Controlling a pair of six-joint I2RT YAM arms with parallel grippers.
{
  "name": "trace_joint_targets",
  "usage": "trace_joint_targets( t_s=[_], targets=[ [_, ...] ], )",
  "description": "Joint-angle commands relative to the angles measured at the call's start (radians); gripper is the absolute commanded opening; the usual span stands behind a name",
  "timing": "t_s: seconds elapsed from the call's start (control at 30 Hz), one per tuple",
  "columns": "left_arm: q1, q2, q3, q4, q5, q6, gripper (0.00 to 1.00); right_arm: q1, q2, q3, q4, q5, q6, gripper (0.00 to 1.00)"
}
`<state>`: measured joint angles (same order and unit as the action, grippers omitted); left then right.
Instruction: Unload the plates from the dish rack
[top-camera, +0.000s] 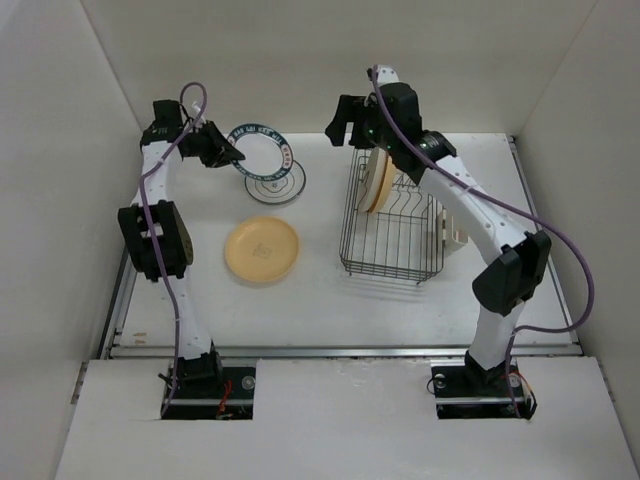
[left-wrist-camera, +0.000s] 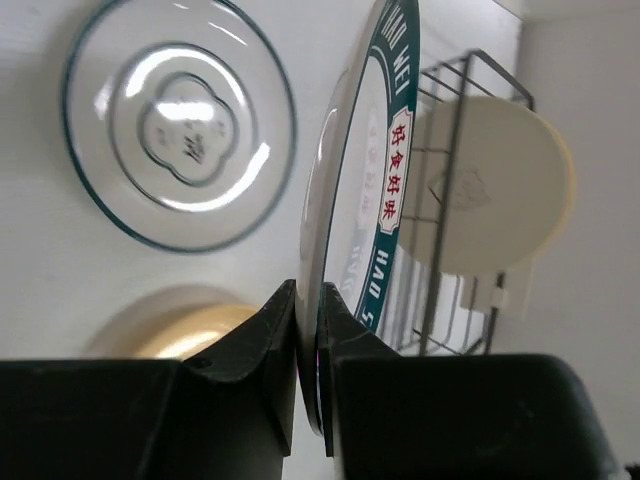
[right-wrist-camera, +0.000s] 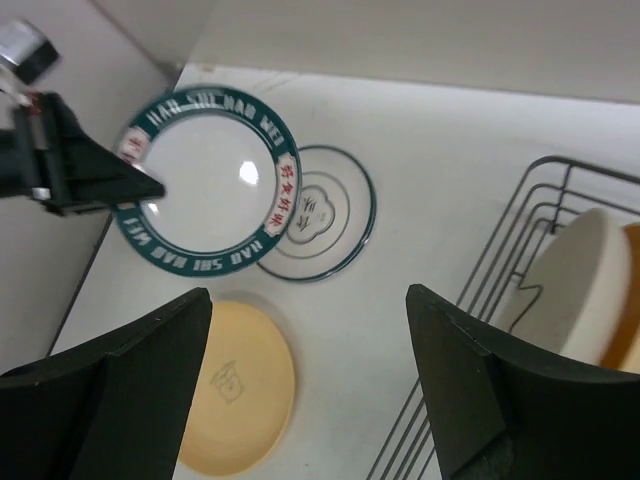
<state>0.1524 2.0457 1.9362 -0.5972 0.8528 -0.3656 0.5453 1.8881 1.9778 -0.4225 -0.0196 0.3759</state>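
Observation:
The left gripper lowers the lettered plate next onto the ringed plate, which lies flat below to the right in the top view, and then opens.
My left gripper is shut on the rim of a white plate with a teal lettered rim band, holding it in the air at the back left. Under it a white plate with dark rings lies flat on the table. A yellow-orange plate lies nearer the front. The black wire dish rack holds a cream plate and an orange one upright. My right gripper hangs open and holds nothing, above the rack's far left corner.
A beige plastic holder sits on the rack's right side. White walls close in the table at the back and on both sides. The right arm reaches over the rack's right part.

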Motion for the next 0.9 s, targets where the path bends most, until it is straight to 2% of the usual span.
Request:
trace_joint_targets(
  t_s=[0.0, 0.1, 0.17, 0.3, 0.33, 0.47, 0.5, 0.63, 0.67, 0.77, 0.83, 0.87],
  targets=[
    [-0.024, 0.126, 0.127, -0.065, -0.069, -0.041, 0.0, 0.001, -0.084, 0.007, -0.004, 0.15, -0.034, 0.84],
    [-0.045, 0.206, 0.118, 0.011, -0.051, -0.02, 0.0, -0.008, -0.101, -0.016, -0.004, 0.194, -0.063, 0.86],
    [-0.054, 0.27, 0.168, 0.011, -0.074, 0.023, 0.0, -0.008, -0.101, -0.016, -0.037, 0.204, -0.063, 0.86],
    [-0.066, 0.346, 0.227, 0.02, -0.141, 0.001, 0.0, -0.008, -0.101, -0.028, -0.05, 0.193, -0.081, 0.86],
    [-0.066, 0.346, 0.236, 0.004, -0.162, 0.001, 0.04, -0.008, -0.11, -0.028, -0.05, 0.193, -0.081, 0.86],
    [-0.093, 0.346, 0.247, -0.099, -0.256, 0.082, 0.42, -0.008, -0.11, -0.037, -0.059, 0.202, -0.081, 0.86],
    [-0.102, 0.346, 0.247, -0.12, -0.303, 0.092, 0.55, -0.008, -0.11, -0.037, -0.059, 0.211, -0.081, 0.86],
    [-0.102, 0.355, 0.257, -0.225, -0.374, 0.134, 0.69, -0.008, -0.084, 0.022, -0.128, 0.315, -0.054, 0.86],
    [-0.102, 0.355, 0.257, -0.257, -0.391, 0.167, 0.71, -0.008, -0.066, 0.062, -0.189, 0.419, -0.037, 0.87],
    [-0.125, 0.355, 0.294, -0.308, -0.422, 0.234, 0.76, -0.027, -0.047, 0.092, -0.286, 0.568, 0.004, 0.87],
    [-0.135, 0.364, 0.317, -0.355, -0.435, 0.296, 0.77, -0.027, -0.017, 0.101, -0.32, 0.601, 0.023, 0.87],
    [-0.136, 0.364, 0.326, -0.368, -0.452, 0.312, 0.77, -0.036, -0.008, 0.101, -0.356, 0.622, 0.032, 0.84]
  ],
)
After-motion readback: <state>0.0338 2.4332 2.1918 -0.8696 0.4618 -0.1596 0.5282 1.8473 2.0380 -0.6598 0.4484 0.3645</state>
